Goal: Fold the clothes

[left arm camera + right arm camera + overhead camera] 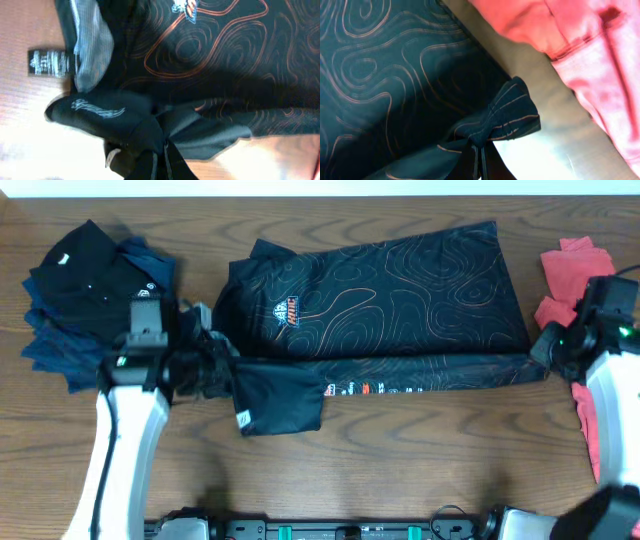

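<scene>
I will next move the corner of the narrow fold in my right gripper outward and down onto the jersey [458,46], since the jersey's near edge is still lifted in that fold.
The black jersey [400,290] with orange contour lines and a blue chest logo [287,311] lies across the table's middle, its near edge lifted in a narrow fold with sponsor patches. My left gripper [212,362] is shut on the jersey's left side near the sleeve [280,392]; the left wrist view shows pinched fabric [161,134] at its fingers [160,160]. My right gripper [545,352] is shut on the jersey's right hem corner, bunched [512,117] at its fingers [481,162].
A stack of dark folded clothes [90,290] lies at the back left. A coral-red shirt [575,270] lies at the right edge, close to my right arm, and shows in the right wrist view [580,55]. A garment label [50,63] lies beside the collar.
</scene>
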